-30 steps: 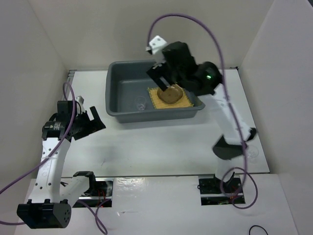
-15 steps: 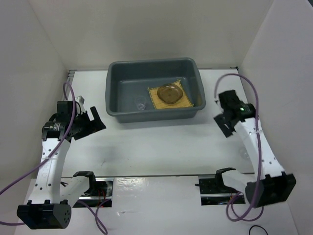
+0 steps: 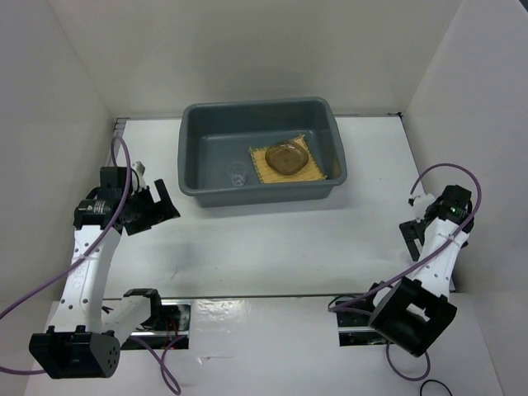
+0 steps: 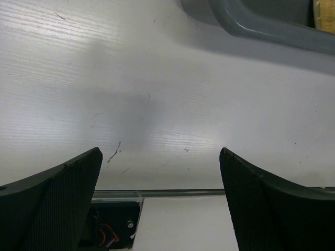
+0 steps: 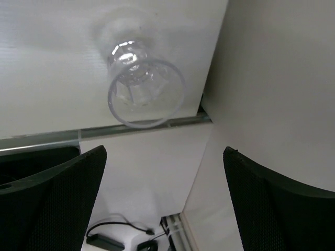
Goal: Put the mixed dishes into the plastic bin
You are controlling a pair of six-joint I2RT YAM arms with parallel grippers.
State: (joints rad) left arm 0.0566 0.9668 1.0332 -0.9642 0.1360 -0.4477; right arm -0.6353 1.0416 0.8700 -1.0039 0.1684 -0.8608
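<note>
The cup on the table has its opening facing up, so the robot's right gripper turns next and comes down over the cup's rim, on the side away from the wall.
The dark grey plastic bin stands at the back middle. Inside it lie the yellow woven mat, a smoky saucer on top of the mat, and a clear glass cup. A second clear glass cup stands upright on the table near the right wall and front edge. My right gripper is open and empty, just short of that cup; in the top view it is at the right side. My left gripper is open and empty, left of the bin.
White walls enclose the table on the left, back and right. The table's front edge runs some way in front of my left fingers. The bin's corner rim shows at the top of the left wrist view.
My right arm has swung from above the bin, leaving the saucer on the mat, out to the right front corner over the second cup. The left arm has barely moved.
</note>
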